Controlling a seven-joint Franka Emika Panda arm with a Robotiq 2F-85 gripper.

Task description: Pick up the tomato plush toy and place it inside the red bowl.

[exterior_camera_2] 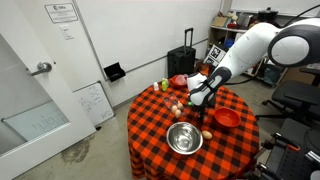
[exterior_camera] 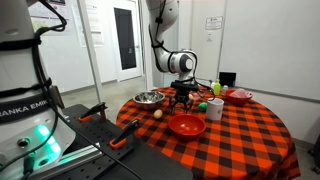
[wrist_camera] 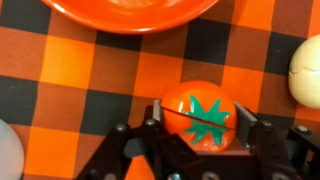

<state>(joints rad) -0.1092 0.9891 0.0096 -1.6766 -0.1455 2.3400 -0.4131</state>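
Observation:
The red bowl lies beside my gripper, its rim near the low toy. The gripper rises past that rim next, lowers into the bowl's middle (exterior_camera: 187,125) and releases.
The tomato toy (wrist_camera: 203,118) is round and orange-red with a green star on top. In the wrist view it sits between my gripper's (wrist_camera: 200,125) two fingers, which press on both of its sides, low over the checkered tablecloth. The red bowl (exterior_camera: 186,125) is wide, shallow and glossy. In both exterior views it lies on the table just beside the gripper (exterior_camera: 180,96), apart from it (exterior_camera_2: 227,118). A glossy red rim (wrist_camera: 130,10) fills the top of the wrist view. In the exterior views the gripper (exterior_camera_2: 198,100) partly hides the toy.
A steel bowl (exterior_camera: 148,98) (exterior_camera_2: 184,138), a smaller pinkish-red bowl (exterior_camera: 238,96), a white cup (exterior_camera: 214,108) and a pale egg-like thing (wrist_camera: 308,70) stand around on the round red-and-black checkered table (exterior_camera: 250,135).

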